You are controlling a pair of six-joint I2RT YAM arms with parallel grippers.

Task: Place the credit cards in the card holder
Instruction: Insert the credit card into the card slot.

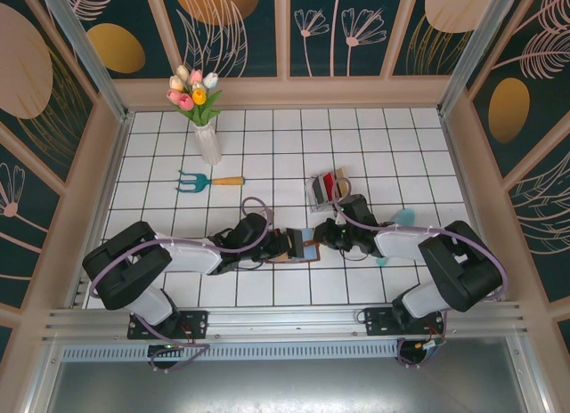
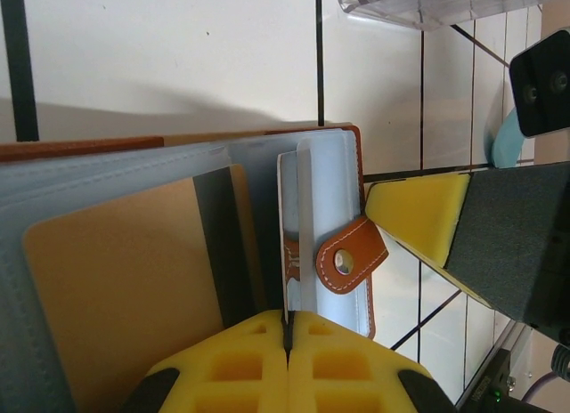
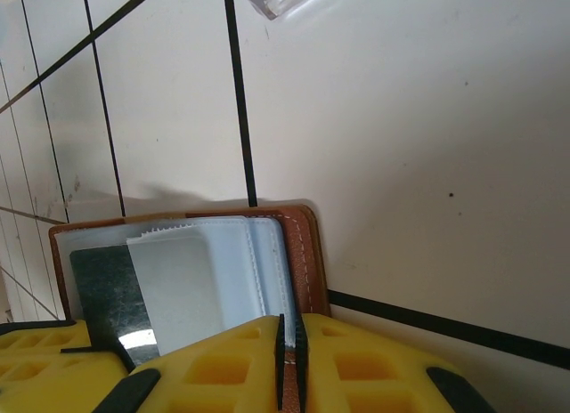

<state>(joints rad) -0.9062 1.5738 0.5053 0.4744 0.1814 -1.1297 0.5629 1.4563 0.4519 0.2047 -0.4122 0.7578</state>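
The thin card in my left gripper still stands on edge, so next I should swing it over toward the holder's snap tab side (image 1: 310, 244) (image 2: 342, 239) and let it go there.
The brown leather card holder (image 1: 301, 245) lies open on the tiles between both grippers. In the left wrist view its clear sleeves hold a tan card (image 2: 125, 288) with a black stripe (image 2: 216, 244), and the snap tab (image 2: 350, 258) hangs off its right edge. My left gripper (image 2: 288, 319) is shut on a thin grey card at the holder. My right gripper (image 3: 289, 322) is shut on the holder's leather edge (image 3: 307, 253), beside a sleeved black card (image 3: 100, 284). From above, the left gripper (image 1: 285, 246) and right gripper (image 1: 322, 238) meet at the holder. A red card (image 1: 332, 181) stands in the clear rack.
The clear plastic card rack (image 1: 324, 190) stands just behind the right gripper. A pale teal object (image 1: 403, 219) lies beside the right arm. A blue hand fork (image 1: 207, 180) and a white vase of tulips (image 1: 206, 133) sit at the back left.
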